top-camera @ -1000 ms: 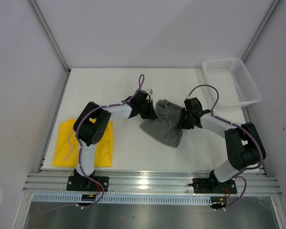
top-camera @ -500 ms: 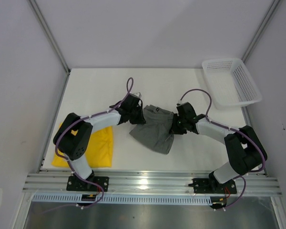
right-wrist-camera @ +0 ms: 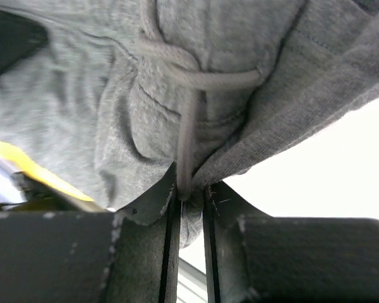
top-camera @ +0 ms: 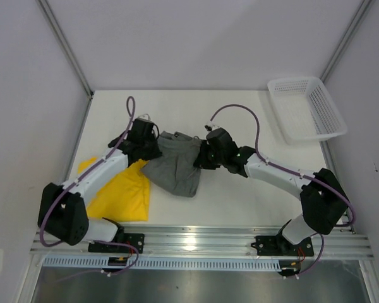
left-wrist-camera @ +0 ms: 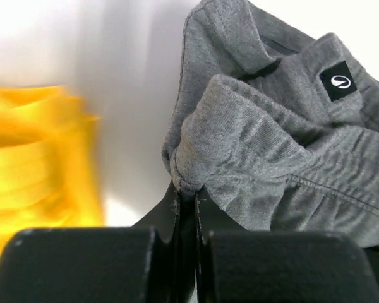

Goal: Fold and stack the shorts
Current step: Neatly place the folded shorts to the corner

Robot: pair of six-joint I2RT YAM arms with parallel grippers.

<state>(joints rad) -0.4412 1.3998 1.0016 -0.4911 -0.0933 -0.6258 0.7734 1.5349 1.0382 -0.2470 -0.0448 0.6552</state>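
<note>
I should next move my right gripper to the left in the top view, then down over the yellow shorts' inner edge (top-camera: pixel 144 191) (right-wrist-camera: pixel 50 180) and let go, because the yellow shorts lie folded flat.
The grey-green shorts (top-camera: pixel 174 164) hang folded between both grippers, left of the table's middle. My left gripper (top-camera: pixel 146 146) is shut on their left edge; in the left wrist view (left-wrist-camera: pixel 188 192) the cloth (left-wrist-camera: pixel 271 158) is pinched between the jaws. My right gripper (top-camera: pixel 202 155) is shut on their right edge; in the right wrist view (right-wrist-camera: pixel 189 196) the waistband and drawstring (right-wrist-camera: pixel 189 120) are pinched. The yellow shorts (top-camera: pixel 121 196) lie folded at the near left, and the grey pair's lower left corner hangs above their right edge. They also show in the left wrist view (left-wrist-camera: pixel 38 158).
A white plastic mesh basket (top-camera: pixel 306 107) stands at the far right corner. The table's near edge is a metal rail (top-camera: pixel 196 240) with both arm bases bolted on it. Grey walls close in left, back and right.
Both grippers have carried the grey-green shorts leftward, from the table's middle to beside the yellow shorts. The left arm has swung out to the left.
</note>
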